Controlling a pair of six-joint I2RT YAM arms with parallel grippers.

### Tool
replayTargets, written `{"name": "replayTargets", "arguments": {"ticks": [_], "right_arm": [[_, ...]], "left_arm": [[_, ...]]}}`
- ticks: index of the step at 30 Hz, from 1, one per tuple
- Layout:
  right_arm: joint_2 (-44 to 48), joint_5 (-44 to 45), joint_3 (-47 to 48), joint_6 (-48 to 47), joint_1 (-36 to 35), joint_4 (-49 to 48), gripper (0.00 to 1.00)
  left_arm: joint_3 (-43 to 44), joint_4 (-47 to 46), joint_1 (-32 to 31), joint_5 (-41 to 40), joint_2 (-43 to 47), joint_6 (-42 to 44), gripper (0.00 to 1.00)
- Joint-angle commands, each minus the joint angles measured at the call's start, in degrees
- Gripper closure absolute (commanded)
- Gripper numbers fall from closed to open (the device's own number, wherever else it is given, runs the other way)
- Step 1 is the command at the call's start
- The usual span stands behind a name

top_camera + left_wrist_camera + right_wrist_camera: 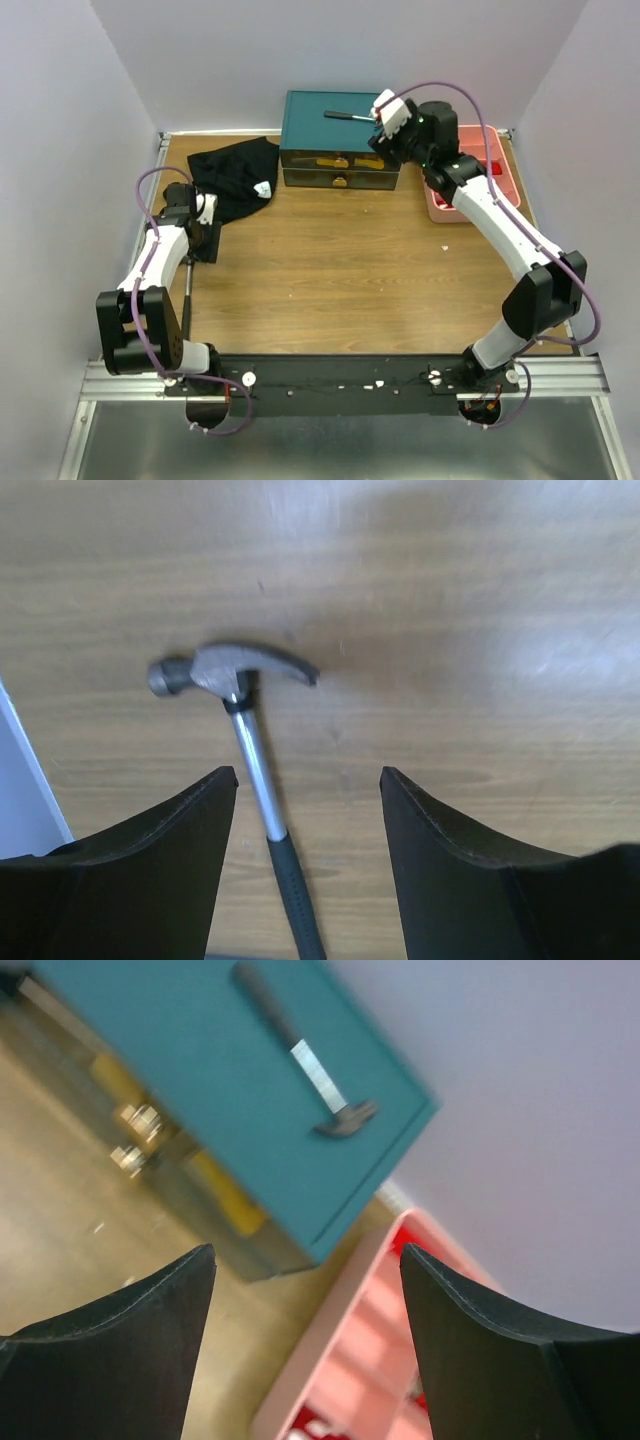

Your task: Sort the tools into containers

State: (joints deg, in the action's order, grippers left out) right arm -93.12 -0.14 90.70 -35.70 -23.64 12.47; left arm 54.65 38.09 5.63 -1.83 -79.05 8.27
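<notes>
My left gripper comes down next onto the steel stem beside the hammer's head (189,274) (253,748) and closes, as the hammer lies below on the table, stem still beneath the open fingers.
A steel hammer with a black handle (240,710) lies on the wooden table at the left edge (187,290). My left gripper (308,775) is open just above it, its fingers on either side of the shaft, not touching it; it also shows in the top view (205,240). A second hammer (350,117) lies on top of the teal drawer cabinet (320,140), and shows in the right wrist view (310,1070). My right gripper (308,1250) is open and empty, raised by the cabinet's right end (385,135). The pink tray (485,180) stands right of the cabinet.
A black cloth (235,175) lies crumpled left of the cabinet, close to my left arm. The cabinet's two brassy drawer fronts (340,170) face the table. Red items lie in the pink tray (345,1430). Walls close in the table on three sides.
</notes>
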Motion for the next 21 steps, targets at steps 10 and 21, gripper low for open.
{"name": "replayTargets", "arguments": {"ticks": [10, 21], "right_arm": [[2.5, -6.4, -6.8, 6.8, -0.3, 6.3, 0.19], [3.6, -5.5, -7.7, 5.0, -0.2, 6.4, 0.19]], "left_arm": [[1.1, 1.6, 5.4, -2.8, -11.7, 7.0, 0.41], [2.9, -0.3, 5.5, 1.2, -19.2, 6.7, 0.76]]}}
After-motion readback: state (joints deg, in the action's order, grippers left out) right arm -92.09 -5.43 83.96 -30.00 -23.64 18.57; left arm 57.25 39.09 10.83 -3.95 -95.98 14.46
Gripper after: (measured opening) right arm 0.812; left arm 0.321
